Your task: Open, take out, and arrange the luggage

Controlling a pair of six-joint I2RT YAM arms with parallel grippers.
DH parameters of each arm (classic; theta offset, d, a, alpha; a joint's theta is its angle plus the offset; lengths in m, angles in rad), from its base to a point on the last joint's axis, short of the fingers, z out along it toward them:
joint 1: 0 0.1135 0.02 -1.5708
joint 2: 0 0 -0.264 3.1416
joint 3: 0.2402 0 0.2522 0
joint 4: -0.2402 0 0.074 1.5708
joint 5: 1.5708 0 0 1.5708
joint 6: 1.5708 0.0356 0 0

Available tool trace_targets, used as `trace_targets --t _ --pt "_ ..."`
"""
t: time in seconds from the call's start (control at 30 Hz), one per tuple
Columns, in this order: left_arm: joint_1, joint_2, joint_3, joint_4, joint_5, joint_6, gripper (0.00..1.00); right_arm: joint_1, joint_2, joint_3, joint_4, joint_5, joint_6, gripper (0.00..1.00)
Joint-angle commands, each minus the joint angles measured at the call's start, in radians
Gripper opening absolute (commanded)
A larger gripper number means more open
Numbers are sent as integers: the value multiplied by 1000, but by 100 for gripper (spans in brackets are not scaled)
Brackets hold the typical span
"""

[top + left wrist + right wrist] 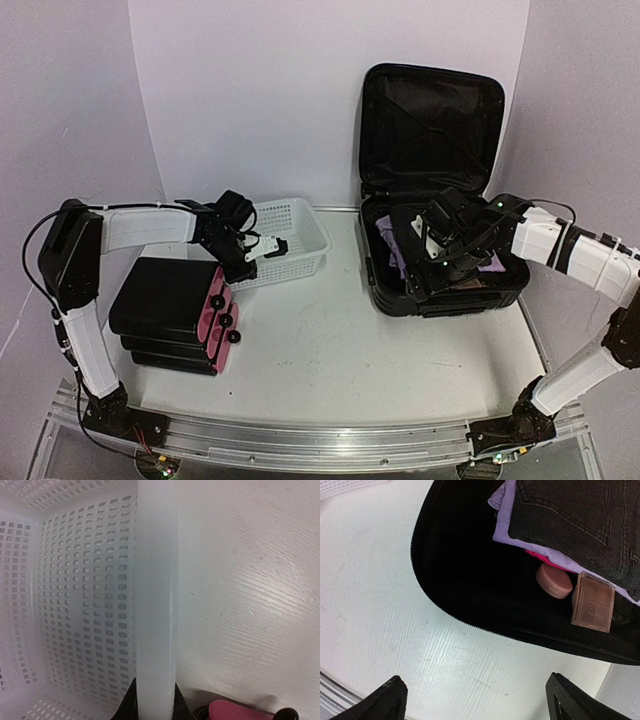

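My left gripper should next drag the white basket (pixel 295 235) by its rim toward the luggage and slightly back, then open, as table still separates them.
The luggage (pixel 430 120) lies open at the back right, its lid upright against the wall. Inside its base (pixel 470 580) are folded dark jeans (pixel 575 515) with a small brown box beside them (pixel 592 601), a lilac cloth (pixel 520 542) and a small round pink thing (pixel 553 580). My right gripper (pixel 422 268) hangs over the base's front left corner; in the right wrist view the gripper (pixel 477 700) is wide open with only table between its fingers. My left gripper (pixel 245 262) is shut on the rim (pixel 156 605) of the white basket (pixel 295 235), with a finger on each side of it.
A smaller smooth black case (pixel 175 310) with a pink side (pixel 235 711) and black knobs lies at the front left, just below the left gripper. The perforated basket holds nothing that I can see. White table (pixel 330 340) runs between case and luggage.
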Motion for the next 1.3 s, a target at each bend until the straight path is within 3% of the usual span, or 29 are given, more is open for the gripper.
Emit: trace_targets --t 0.0,0.73,0.83,0.93,1.03,1.27 --pt "-43 -167 -125 141 142 209 0 2 7 33 25 37 -14 98" --pt "-199 -74 -140 136 130 153 2 2 -3 32 21 92 12 98" --pt "-202 -66 -137 135 129 149 10 2 -1 30 19 95 12 98" --pt "-201 -65 -127 133 108 130 31 2 -2 32 19 92 12 98" --pt "-199 -84 -113 123 105 100 45 3 -2 35 20 97 13 98" --pt "-156 -192 -45 126 158 -52 62 1 29 74 -10 194 33 98"
